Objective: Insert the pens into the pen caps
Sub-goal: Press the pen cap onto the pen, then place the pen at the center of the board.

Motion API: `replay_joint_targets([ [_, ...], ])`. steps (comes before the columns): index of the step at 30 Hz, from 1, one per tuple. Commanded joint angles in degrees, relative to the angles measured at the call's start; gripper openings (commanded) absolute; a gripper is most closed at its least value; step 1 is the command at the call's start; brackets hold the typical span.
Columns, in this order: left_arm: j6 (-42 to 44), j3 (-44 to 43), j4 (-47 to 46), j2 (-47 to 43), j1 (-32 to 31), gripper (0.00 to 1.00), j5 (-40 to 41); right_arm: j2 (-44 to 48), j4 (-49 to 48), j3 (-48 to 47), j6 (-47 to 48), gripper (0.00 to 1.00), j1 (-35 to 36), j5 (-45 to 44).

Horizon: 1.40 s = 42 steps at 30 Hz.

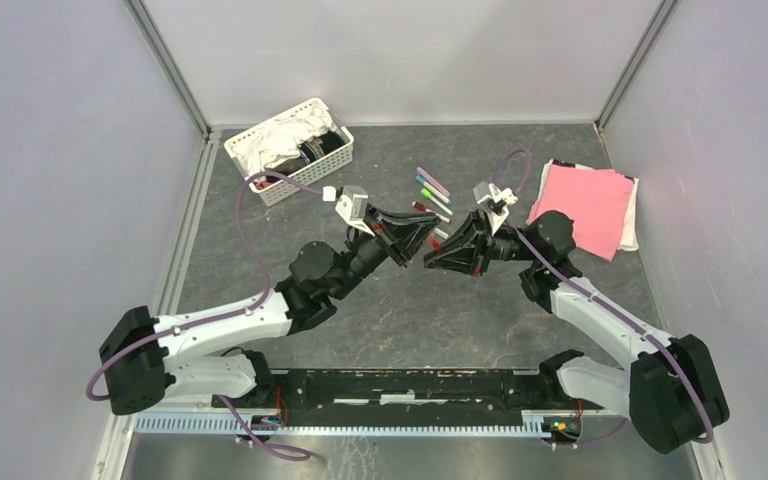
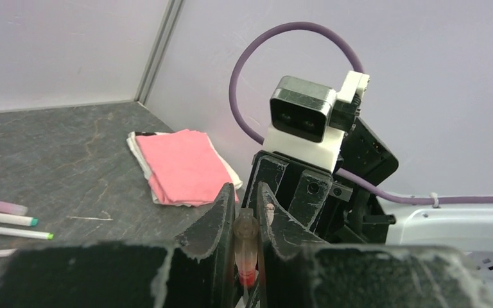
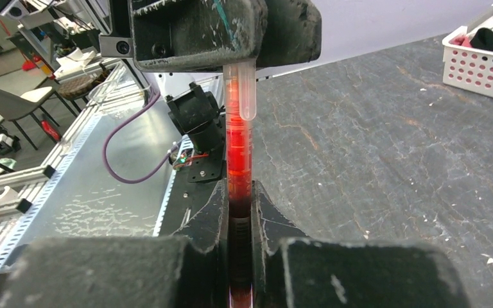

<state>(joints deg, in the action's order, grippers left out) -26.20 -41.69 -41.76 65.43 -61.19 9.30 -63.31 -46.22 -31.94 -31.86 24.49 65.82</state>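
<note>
My right gripper has the red pen (image 3: pixel 238 154) with its end inside the cap, so next it should tip downward, then lower the pen onto the table beside the others.
My two grippers meet tip to tip above the middle of the table. My right gripper (image 1: pixel 434 257) (image 3: pixel 238 190) is shut on a red pen (image 3: pixel 238 154) that runs straight into my left gripper (image 3: pixel 224 32). My left gripper (image 1: pixel 420 243) (image 2: pixel 247 192) is shut on a translucent pen cap (image 2: pixel 245 232) with a red band; its clip (image 3: pixel 248 96) shows beside the pen. The pen's end sits inside the cap. Several other pens (image 1: pixel 432 192) lie on the table beyond the grippers, with purple (image 2: pixel 0 206), teal (image 2: pixel 6 219) and green (image 2: pixel 13 230) colouring.
A white basket (image 1: pixel 291 150) (image 3: pixel 481 67) of cloths and dark items stands at the back left. A folded pink cloth (image 1: pixel 582 205) (image 2: pixel 183 163) on a white one lies at the back right. Grey walls close in the table on three sides.
</note>
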Motion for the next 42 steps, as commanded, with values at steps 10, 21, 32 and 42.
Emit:
replay_joint_targets([
  [10, -10.0, 10.3, -1.5, 7.5, -9.2, 0.02, -4.3, -2.0, -11.0, -2.3, -9.1, 0.00, -3.2, -1.9],
  [21, -6.3, -0.7, 7.7, 0.3, -3.2, 0.38, 10.9, -0.2, 11.4, -1.4, 15.8, 0.00, 0.6, -0.2],
  [32, -1.0, -1.9, 28.1, -13.9, -2.7, 0.80, 23.8, -1.0, 26.3, -2.6, 30.7, 0.00, -2.6, -8.0],
  [42, -6.1, 9.4, 40.8, -26.0, -2.7, 0.81, 27.3, -22.7, 53.1, -17.8, 52.3, 0.06, -2.9, -36.9],
])
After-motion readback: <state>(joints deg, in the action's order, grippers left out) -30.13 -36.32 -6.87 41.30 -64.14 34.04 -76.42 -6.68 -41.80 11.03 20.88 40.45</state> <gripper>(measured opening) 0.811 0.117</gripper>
